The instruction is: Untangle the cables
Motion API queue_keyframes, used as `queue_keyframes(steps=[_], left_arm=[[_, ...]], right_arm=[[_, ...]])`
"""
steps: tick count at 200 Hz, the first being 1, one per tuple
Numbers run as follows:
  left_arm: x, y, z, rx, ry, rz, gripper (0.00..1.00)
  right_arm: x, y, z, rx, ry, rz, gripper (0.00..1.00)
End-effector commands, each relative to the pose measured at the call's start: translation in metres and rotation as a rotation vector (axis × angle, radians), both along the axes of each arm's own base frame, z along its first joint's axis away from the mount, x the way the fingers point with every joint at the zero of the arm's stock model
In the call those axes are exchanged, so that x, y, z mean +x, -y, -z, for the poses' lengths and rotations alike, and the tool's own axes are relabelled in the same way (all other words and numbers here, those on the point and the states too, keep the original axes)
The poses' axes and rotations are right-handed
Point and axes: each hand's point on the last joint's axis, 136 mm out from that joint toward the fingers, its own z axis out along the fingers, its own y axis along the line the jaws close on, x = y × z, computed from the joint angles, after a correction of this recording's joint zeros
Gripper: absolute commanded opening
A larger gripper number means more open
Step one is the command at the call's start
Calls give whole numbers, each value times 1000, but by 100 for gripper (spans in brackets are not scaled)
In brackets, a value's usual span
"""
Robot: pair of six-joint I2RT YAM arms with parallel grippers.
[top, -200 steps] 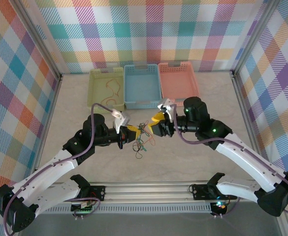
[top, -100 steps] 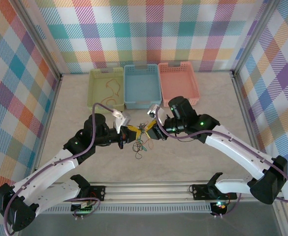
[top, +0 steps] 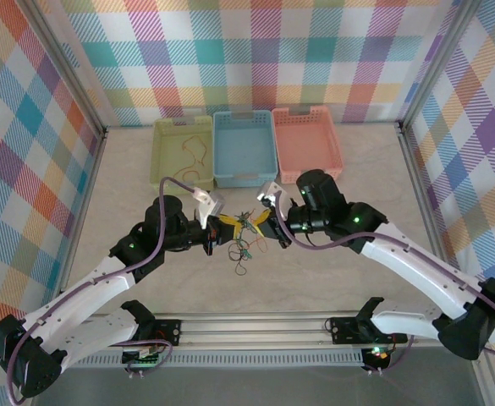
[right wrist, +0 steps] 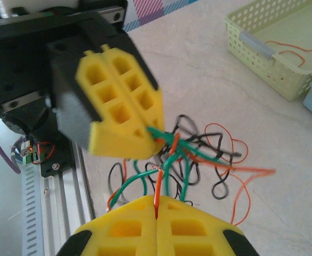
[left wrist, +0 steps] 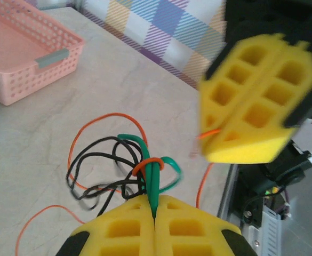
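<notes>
My right gripper carries the orange-red cable (right wrist: 159,184) away from my left gripper next, away from the green cable wrapped by orange, before I release it.
The cables (top: 244,245) are a small tangle of orange-red, black and green wires, hanging between the two grippers and trailing onto the table. My left gripper (top: 232,225) is shut on a green cable (left wrist: 154,181), which an orange loop wraps just past the fingertips. My right gripper (top: 261,222) faces it from the right and is shut on an orange-red cable (right wrist: 159,184). The two sets of yellow fingers sit a few centimetres apart. In the right wrist view the left gripper (right wrist: 149,137) holds the green strand above black loops (right wrist: 220,160).
Three baskets stand side by side at the back: yellow-green (top: 156,152) with an orange wire (top: 198,150) in it, blue (top: 217,148) and pink (top: 337,148). The aluminium rail (top: 255,326) runs along the near edge. Checked walls close in the table.
The right gripper swung in toward the left one, closed its jaws on an orange-red cable, and drew slightly right. The left gripper stayed put, shut on the green cable.
</notes>
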Motion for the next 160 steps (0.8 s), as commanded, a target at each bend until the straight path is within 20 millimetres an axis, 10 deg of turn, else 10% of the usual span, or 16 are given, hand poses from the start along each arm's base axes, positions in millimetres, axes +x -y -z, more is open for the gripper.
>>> queue_keyframes(steps=[1, 56, 102, 160], left_arm=[[10, -2, -19, -34, 31, -68, 0], [24, -19, -19, -36, 40, -208, 0], [15, -33, -53, -177, 81, -256, 0], [3, -50, -76, -239, 117, -286, 0]], right_arm=[[-14, 7, 6, -19, 25, -65, 0], [5, 31, 32, -25, 67, 133, 0], [58, 96, 83, -127, 35, 538, 0], [90, 152, 86, -88, 3, 807, 0]])
